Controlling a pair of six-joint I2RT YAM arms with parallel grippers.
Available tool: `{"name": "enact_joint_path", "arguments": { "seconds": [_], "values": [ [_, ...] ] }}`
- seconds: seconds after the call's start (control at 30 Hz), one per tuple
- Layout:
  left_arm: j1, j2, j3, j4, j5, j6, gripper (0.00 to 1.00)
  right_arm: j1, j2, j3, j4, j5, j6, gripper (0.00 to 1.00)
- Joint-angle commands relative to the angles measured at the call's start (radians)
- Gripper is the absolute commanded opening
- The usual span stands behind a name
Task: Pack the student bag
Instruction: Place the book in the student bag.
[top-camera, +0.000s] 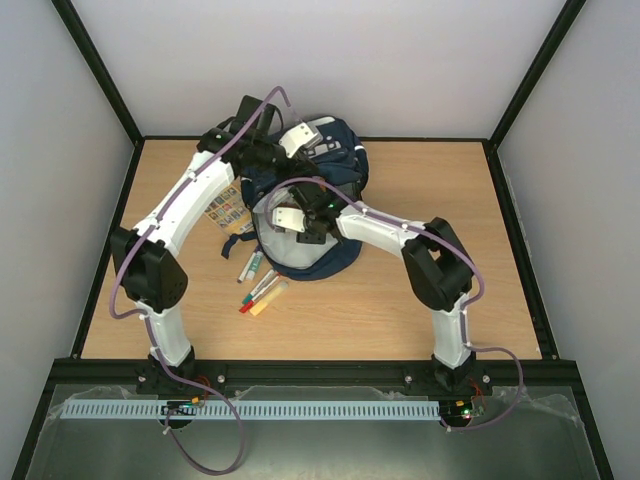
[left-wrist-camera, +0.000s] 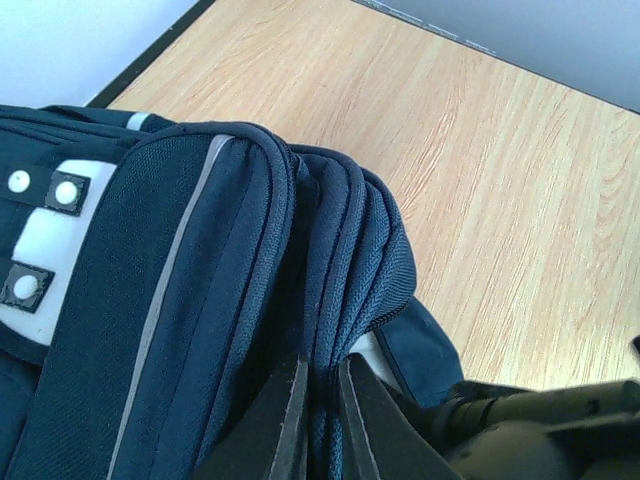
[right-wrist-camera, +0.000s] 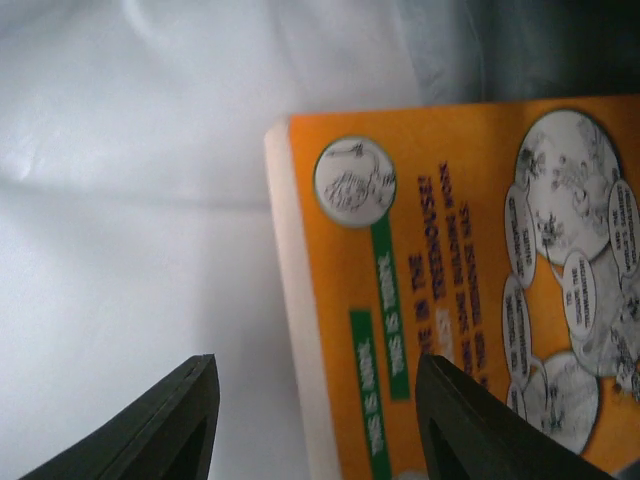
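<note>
Next, my left gripper draws the fold of blue fabric back and down to cover the bag's opening (top-camera: 288, 247), then releases. The opening lies below my left gripper and back toward the base.
The student bag (top-camera: 340, 180), navy blue with grey stripes, lies at the back middle of the table with its mouth toward the arms. My left gripper (top-camera: 318, 150) is shut on a fold of the bag's blue fabric (left-wrist-camera: 335, 290) at the zip edge, with the jaws pinching it. My right gripper (top-camera: 300, 232) reaches into the bag's mouth, where the lining (right-wrist-camera: 130, 200) is white. Its jaws stand open above an orange book (right-wrist-camera: 470, 290) lying inside. The book's white edge runs between the two fingers, which are not touching it.
Several markers (top-camera: 258, 285) lie on the wooden table (top-camera: 450, 200) just in front of the bag, left of centre. A colourful printed card (top-camera: 228, 208) rests beside the bag under the left arm. Dark frame posts and grey walls close in the table.
</note>
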Motion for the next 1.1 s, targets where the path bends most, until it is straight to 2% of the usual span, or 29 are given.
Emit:
{"name": "enact_joint_path", "arguments": {
  "seconds": [0.0, 0.27, 0.43, 0.6, 0.77, 0.93, 1.07],
  "values": [
    [-0.041, -0.081, -0.007, -0.053, 0.162, 0.005, 0.03, 0.005, 0.1, 0.094, 0.109, 0.097, 0.021, 0.53],
    [-0.041, -0.089, -0.014, -0.06, 0.169, 0.017, 0.02, -0.072, 0.16, 0.158, 0.165, 0.207, 0.056, 0.36],
    [-0.041, -0.09, -0.014, -0.064, 0.173, 0.022, 0.02, -0.137, 0.166, 0.167, 0.194, 0.261, 0.035, 0.33],
    [-0.041, -0.087, -0.014, -0.061, 0.177, 0.02, 0.02, -0.153, 0.157, 0.16, 0.154, 0.226, 0.027, 0.34],
    [-0.041, -0.08, -0.015, -0.058, 0.17, 0.017, 0.02, -0.14, 0.124, 0.158, 0.043, 0.13, 0.058, 0.43],
    [-0.041, -0.064, -0.013, -0.052, 0.172, 0.017, 0.02, -0.121, -0.003, 0.009, 0.021, 0.045, 0.069, 0.53],
    [-0.041, -0.05, -0.011, -0.044, 0.18, 0.012, 0.02, -0.119, -0.14, -0.128, -0.038, -0.024, 0.113, 0.56]
  ]
}}
